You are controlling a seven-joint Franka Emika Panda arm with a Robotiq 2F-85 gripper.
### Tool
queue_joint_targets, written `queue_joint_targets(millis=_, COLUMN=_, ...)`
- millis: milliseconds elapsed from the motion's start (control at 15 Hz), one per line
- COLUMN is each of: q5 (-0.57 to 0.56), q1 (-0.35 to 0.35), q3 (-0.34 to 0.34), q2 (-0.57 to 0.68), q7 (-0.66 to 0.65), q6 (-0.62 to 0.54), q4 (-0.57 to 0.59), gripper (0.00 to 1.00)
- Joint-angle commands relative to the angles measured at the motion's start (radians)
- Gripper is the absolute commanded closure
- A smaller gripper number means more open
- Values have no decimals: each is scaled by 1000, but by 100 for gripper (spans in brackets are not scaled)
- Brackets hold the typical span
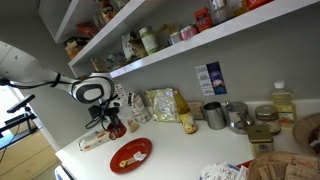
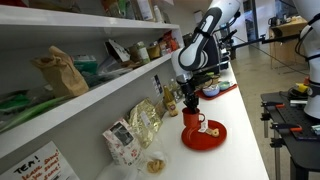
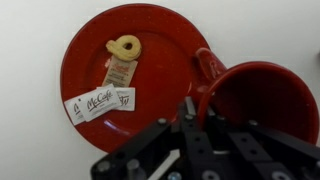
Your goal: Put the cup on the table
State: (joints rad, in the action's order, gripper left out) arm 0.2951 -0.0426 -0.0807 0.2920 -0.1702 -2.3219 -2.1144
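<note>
I will move my gripper to the left in the wrist view and then down to the bare tabletop beyond the plate, where there is clear space to release the cup.
A red cup [image 3: 258, 98] is held upright above the edge of a red plate [image 3: 150, 50] on the white table [image 3: 30, 40]. My gripper [image 3: 186, 106] is shut on the cup's rim, one finger inside and one outside. In both exterior views the gripper [image 1: 108, 112] [image 2: 190, 98] comes down from above onto the cup [image 1: 117, 129] [image 2: 192, 124], clear of the plate [image 1: 131, 155] [image 2: 212, 137] and the table [image 1: 190, 150] [image 2: 235, 120]. The cup's base touches neither the plate nor the table.
The plate holds a ring-shaped biscuit [image 3: 125, 46] and paper sachets [image 3: 98, 102]. Snack bags [image 1: 160, 103] [image 2: 145, 122], metal cups [image 1: 214, 115] and an oil bottle [image 1: 283, 100] stand along the wall. Loaded shelves [image 1: 180, 45] hang above the table.
</note>
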Motion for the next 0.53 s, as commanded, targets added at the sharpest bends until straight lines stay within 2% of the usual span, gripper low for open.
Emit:
queue_joint_targets(millis=0, q5=0, q1=16, q3=27, q2=-132, q7=8, q6=-29, q4=-105, gripper=98)
queue_joint_targets(millis=467, q5=16, q1=90, q3=118, q2=-189, q7=0, q6=-96, q4=-261, gripper=98)
